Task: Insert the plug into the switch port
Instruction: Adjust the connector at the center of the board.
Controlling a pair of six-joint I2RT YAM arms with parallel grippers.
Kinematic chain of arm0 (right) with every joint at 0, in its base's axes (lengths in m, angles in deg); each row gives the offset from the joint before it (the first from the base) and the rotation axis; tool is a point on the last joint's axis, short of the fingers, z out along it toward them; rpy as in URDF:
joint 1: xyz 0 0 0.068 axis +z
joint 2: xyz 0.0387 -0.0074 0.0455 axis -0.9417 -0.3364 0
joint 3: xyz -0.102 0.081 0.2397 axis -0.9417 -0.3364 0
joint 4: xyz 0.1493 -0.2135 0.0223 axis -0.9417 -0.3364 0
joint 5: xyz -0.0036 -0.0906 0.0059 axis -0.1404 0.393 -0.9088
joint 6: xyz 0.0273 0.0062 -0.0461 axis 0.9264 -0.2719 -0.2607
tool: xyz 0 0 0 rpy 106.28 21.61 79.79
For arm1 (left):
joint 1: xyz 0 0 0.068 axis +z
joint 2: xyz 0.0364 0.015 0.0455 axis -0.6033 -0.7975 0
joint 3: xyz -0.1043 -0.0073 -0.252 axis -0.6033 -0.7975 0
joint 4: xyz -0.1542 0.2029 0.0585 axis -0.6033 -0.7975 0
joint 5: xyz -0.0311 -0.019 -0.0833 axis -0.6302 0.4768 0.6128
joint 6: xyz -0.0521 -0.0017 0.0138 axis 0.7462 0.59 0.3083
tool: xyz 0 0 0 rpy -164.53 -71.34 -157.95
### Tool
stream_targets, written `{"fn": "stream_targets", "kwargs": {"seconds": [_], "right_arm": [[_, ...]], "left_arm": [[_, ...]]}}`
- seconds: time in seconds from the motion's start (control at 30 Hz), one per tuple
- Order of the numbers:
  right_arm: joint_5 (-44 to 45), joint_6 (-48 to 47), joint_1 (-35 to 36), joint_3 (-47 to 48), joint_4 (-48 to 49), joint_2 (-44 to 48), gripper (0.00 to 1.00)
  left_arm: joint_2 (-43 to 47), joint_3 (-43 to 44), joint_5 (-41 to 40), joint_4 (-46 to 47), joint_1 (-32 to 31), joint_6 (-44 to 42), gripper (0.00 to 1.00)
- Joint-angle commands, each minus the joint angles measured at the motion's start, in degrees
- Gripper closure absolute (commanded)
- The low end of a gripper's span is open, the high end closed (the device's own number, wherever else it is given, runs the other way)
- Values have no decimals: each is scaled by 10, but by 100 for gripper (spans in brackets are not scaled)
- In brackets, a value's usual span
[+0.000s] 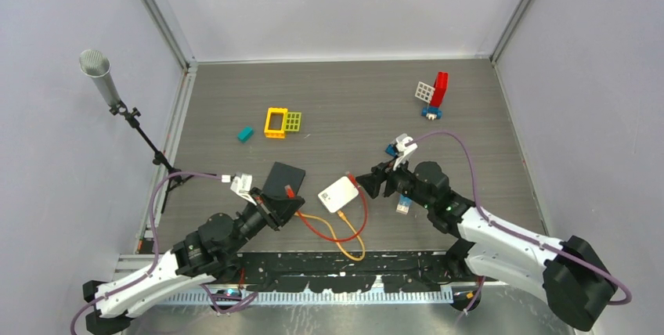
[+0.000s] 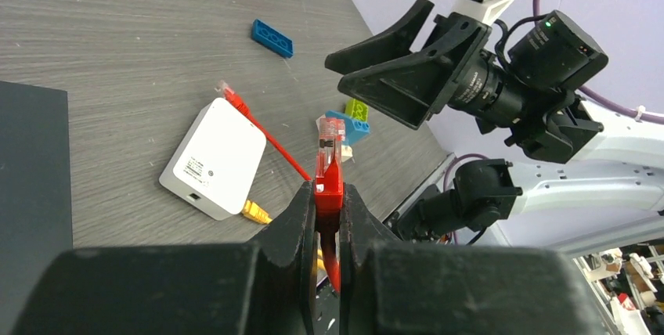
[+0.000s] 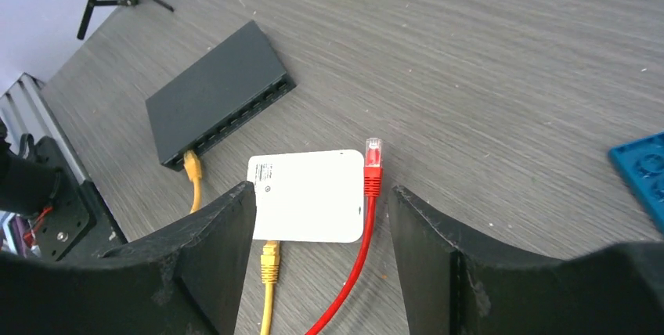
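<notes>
The right gripper lowers its open fingers astride the red cable next and closes, keeping the clear tip free. The cable lies below, just behind the loose plug [image 1: 362,191] [image 3: 371,204].
The black switch [image 1: 283,178] lies at the near left; its port row shows in the right wrist view [image 3: 215,92], with a yellow plug [image 3: 192,164] in one end port. My left gripper [image 2: 329,190] is shut on a red plug [image 2: 329,171], clear tip pointing up and away, held right beside the switch's near corner [image 1: 290,192]. The red cable's other plug [image 3: 373,164] lies loose against a white box [image 3: 307,196]. My right gripper [image 3: 321,217] is open and empty, hovering just off the white box's right side [image 1: 369,183].
A yellow cable [image 1: 344,233] runs from the switch to the white box [image 1: 338,193]. Toy bricks lie about: a yellow frame [image 1: 276,122], a teal brick [image 1: 246,134], a red and white piece [image 1: 434,91], blue ones [image 1: 403,207]. A microphone stand [image 1: 102,77] stands at the left.
</notes>
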Motion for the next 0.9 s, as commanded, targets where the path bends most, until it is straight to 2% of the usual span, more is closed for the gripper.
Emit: {"fn": "stream_targets", "kwargs": {"seconds": [0.0, 0.23, 0.5, 0.77, 0.87], "right_arm": [[-19, 3, -2, 0, 59, -44, 34], [2, 11, -2, -7, 100, -143, 38], [-4, 23, -3, -1, 195, -247, 42], [-32, 29, -3, 12, 232, -305, 47], [-34, 29, -2, 12, 241, -316, 52]], "left_arm": [[-3, 6, 11, 19, -2, -3, 100], [-1, 7, 7, 11, -2, -2, 100], [-6, 5, 23, 32, -2, -12, 100], [-6, 5, 23, 37, -2, -11, 100], [-6, 5, 26, 41, -2, -13, 100]]}}
